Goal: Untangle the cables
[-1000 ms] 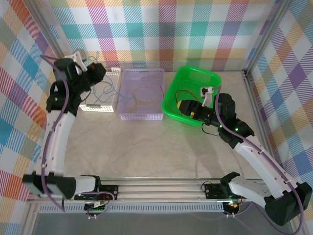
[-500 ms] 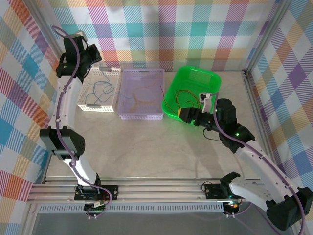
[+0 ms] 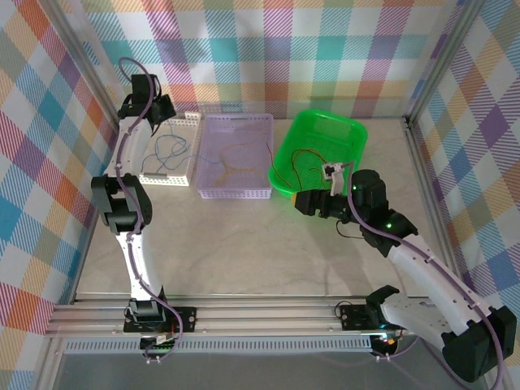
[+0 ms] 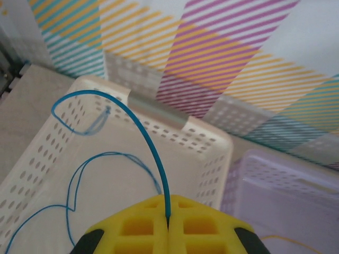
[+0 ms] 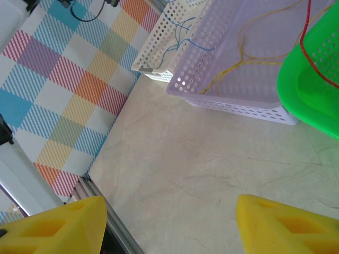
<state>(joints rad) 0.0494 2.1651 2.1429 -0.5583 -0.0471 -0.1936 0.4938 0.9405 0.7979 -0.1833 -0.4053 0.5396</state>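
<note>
My left gripper lowers toward the cream basket's bottom next, since it still holds the blue cable high above it. It then releases the cable where more blue lies.
The cables lie sorted by colour. My left gripper (image 4: pixel 168 216) is shut on a blue cable (image 4: pixel 139 119), which arcs up from the jaws and loops down into the cream basket (image 4: pixel 211 138). From above, the left gripper (image 3: pixel 154 110) is raised over that cream basket (image 3: pixel 154 179), where blue cable (image 3: pixel 166 150) lies. An orange-yellow cable (image 3: pixel 231 158) rests in the purple basket (image 3: pixel 236 193). A red cable (image 3: pixel 302 154) lies in the green basket (image 3: pixel 355 130). My right gripper (image 3: pixel 305 201) is open and empty over the table in front of the green basket; its fingers (image 5: pixel 288 227) frame bare tabletop.
The three baskets stand side by side along the back wall. In the right wrist view, the purple basket (image 5: pixel 233 103), cream basket (image 5: pixel 153 58) and green basket (image 5: pixel 312 84) sit ahead. The aluminium rail (image 3: pixel 260 313) runs along the near edge. Checked walls enclose the sides.
The left arm has moved downward, keeping the blue cable above the cream basket near the back wall. The right gripper has backed out from the green basket's front rim toward me.
</note>
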